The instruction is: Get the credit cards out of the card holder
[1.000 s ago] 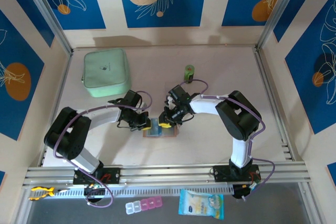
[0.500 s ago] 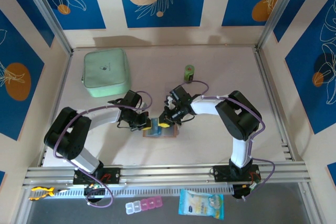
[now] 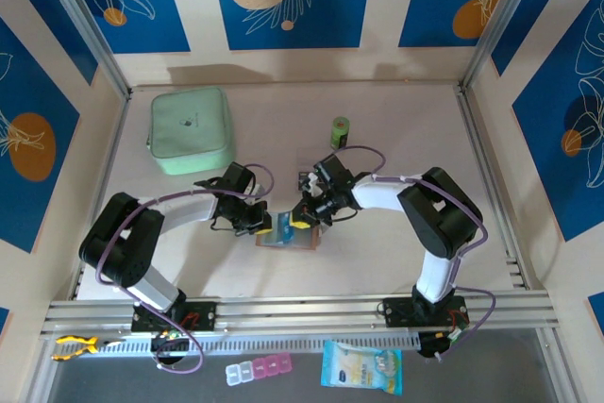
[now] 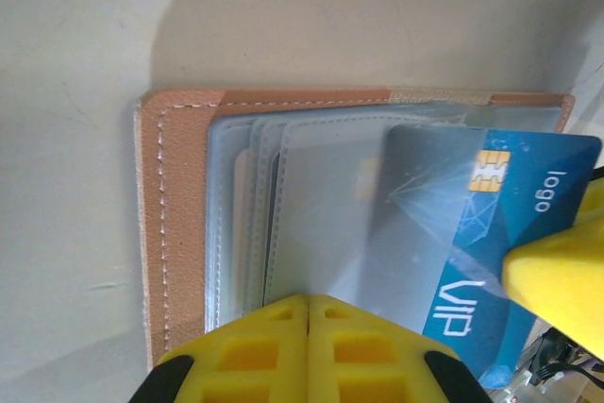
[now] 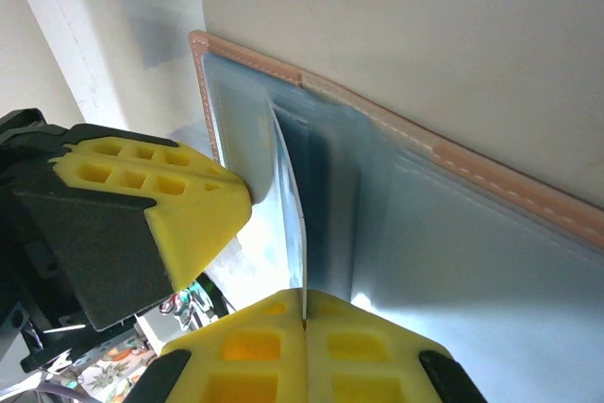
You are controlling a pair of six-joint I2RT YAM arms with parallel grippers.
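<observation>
The credit card in the right gripper is still partly in its pocket, so next the gripper needs to pull it up and free, then move it outward over the small clear box to let it go.
The card holder (image 3: pixel 288 239) lies open on the table, tan rim (image 4: pixel 179 233) outside and grey-blue pockets inside. A blue credit card (image 4: pixel 514 205) with a chip and "VIP" print sticks partly out of a pocket toward the right. My left gripper (image 4: pixel 310 307) is shut, its yellow tips resting on the left pocket (image 3: pixel 267 225). My right gripper (image 5: pixel 304 316) is shut on the edge of that credit card (image 5: pixel 294 214), which stands edge-on above the open holder (image 5: pixel 453 243). In the top view my right gripper (image 3: pixel 300 222) is over the holder's middle.
A large mint-green zip case (image 3: pixel 192 129) sits at the back left, and a small green cylinder (image 3: pixel 341 130) at the back middle. Off the table's near edge lie a pill box (image 3: pixel 258 369) and a blue snack packet (image 3: pixel 361 365).
My right gripper's jaws have closed onto the credit card, and the right arm has shifted slightly to the right. The left gripper has stayed shut on the holder.
</observation>
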